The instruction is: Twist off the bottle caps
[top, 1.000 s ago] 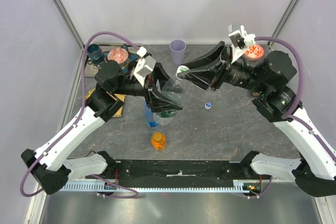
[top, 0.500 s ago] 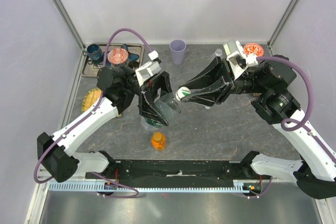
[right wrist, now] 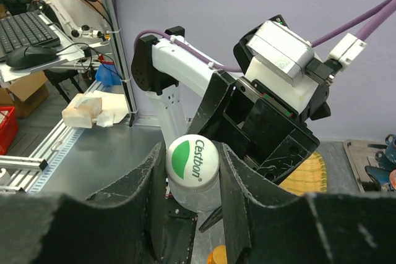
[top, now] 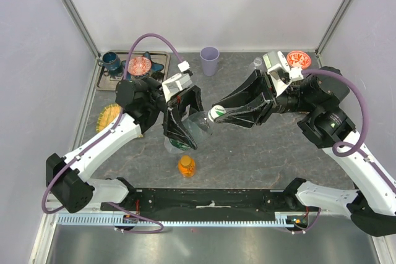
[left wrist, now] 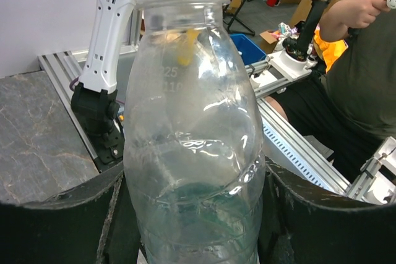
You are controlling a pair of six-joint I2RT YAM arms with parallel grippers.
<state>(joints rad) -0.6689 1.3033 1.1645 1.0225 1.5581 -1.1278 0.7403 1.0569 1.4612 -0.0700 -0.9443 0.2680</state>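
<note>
I will next pull my right gripper away from the bottle, turn it downward and lower it to let go of the cap on the table. The table has free room for the cap below the gripper's fingers.
My left gripper (top: 185, 131) is shut on the body of the clear bottle with the green label (top: 197, 125) and holds it tilted above the table. In the left wrist view the bottle (left wrist: 195, 153) fills the gap between my fingers. Its white and green cap (top: 216, 113) points right. My right gripper (top: 218, 115) is shut on that cap (right wrist: 193, 159), one finger on each side. The short orange bottle with its orange cap (top: 187, 165) stands in front. A plain clear bottle (top: 257, 63) stands at the back right. The blue-label bottle and the blue caps are hidden.
A purple cup (top: 210, 60) stands at the back middle. A tray (top: 158, 60) at the back left holds a teal mug (top: 112, 61) and a red-patterned bowl (top: 138, 65). Another red bowl (top: 298, 59) is at the back right. A yellow disc (top: 110, 114) lies at the left.
Both arms shifted toward the near side with the bottle between them, and the left elbow swung inward. The right gripper stays shut on the cap; little has moved in the last half second.
</note>
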